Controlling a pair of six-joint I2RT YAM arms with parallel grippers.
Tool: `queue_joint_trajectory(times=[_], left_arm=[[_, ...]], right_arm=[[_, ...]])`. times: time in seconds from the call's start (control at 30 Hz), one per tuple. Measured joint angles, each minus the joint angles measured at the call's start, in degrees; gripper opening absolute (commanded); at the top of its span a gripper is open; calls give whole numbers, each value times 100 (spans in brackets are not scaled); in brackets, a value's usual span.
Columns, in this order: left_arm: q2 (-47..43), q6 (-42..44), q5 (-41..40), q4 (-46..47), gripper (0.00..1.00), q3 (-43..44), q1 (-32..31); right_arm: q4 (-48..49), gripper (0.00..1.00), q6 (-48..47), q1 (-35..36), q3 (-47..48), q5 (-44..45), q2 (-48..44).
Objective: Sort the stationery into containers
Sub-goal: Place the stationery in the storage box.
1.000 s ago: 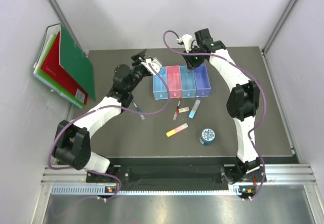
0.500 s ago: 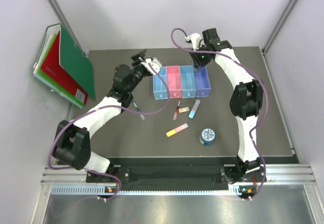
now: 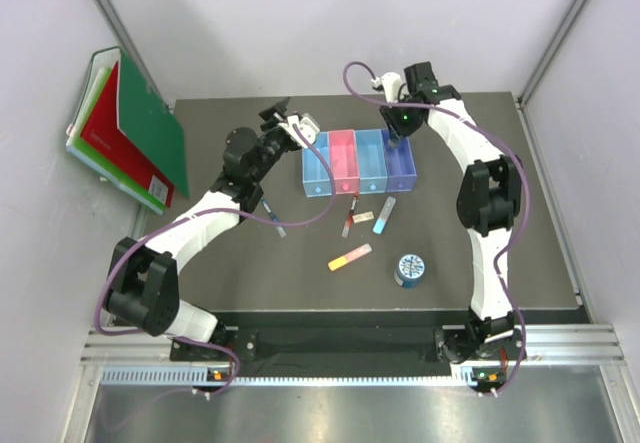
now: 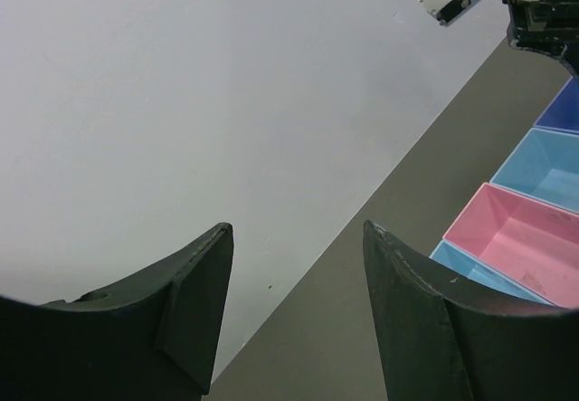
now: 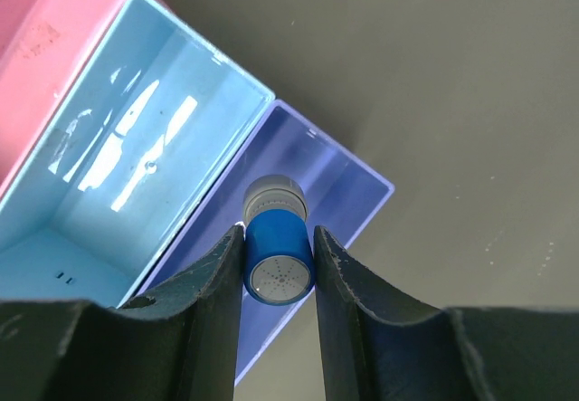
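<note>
The grey-capped blue bottle [image 5: 278, 258] already hangs cap-down over the violet-blue bin's open far end, so the right gripper needs to go down between the violet-blue bin's sides next and open.
My right gripper [image 3: 397, 129] is shut on the grey-capped blue bottle [image 5: 278, 258], held cap-down over the far end of the violet-blue bin [image 5: 336, 176], last of four joined bins [image 3: 358, 163]. The blue bin [image 5: 136, 175] and pink bin [image 5: 45, 48] look empty. My left gripper [image 3: 285, 114] is open and empty, raised left of the light-blue bin [image 3: 316, 170]; its fingers [image 4: 194, 301] frame the back wall. The blue pen [image 3: 272, 215], red-black pen [image 3: 350, 215], beige eraser [image 3: 366, 214], light-blue stick [image 3: 384, 216], yellow-pink stick [image 3: 350, 257] and round blue tin [image 3: 410, 269] lie on the table.
Green and red folders [image 3: 130, 133] lean against the left wall, beyond the table's left edge. White walls close the table at the back and sides. The loose items lie in a group just in front of the bins.
My right gripper has moved to the right with the bottle, from above the blue bin to above the violet-blue bin. The left arm has not moved.
</note>
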Motion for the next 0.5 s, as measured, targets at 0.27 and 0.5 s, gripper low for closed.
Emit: queue_joint_trajectory(times=[0.27, 0.5], left_arm=[[2, -37, 2, 0, 64, 0, 0], [13, -46, 9, 2, 64, 0, 0]], right_arm=[[127, 0, -92, -15, -199, 2, 164], [293, 0, -90, -35, -210, 15, 354]])
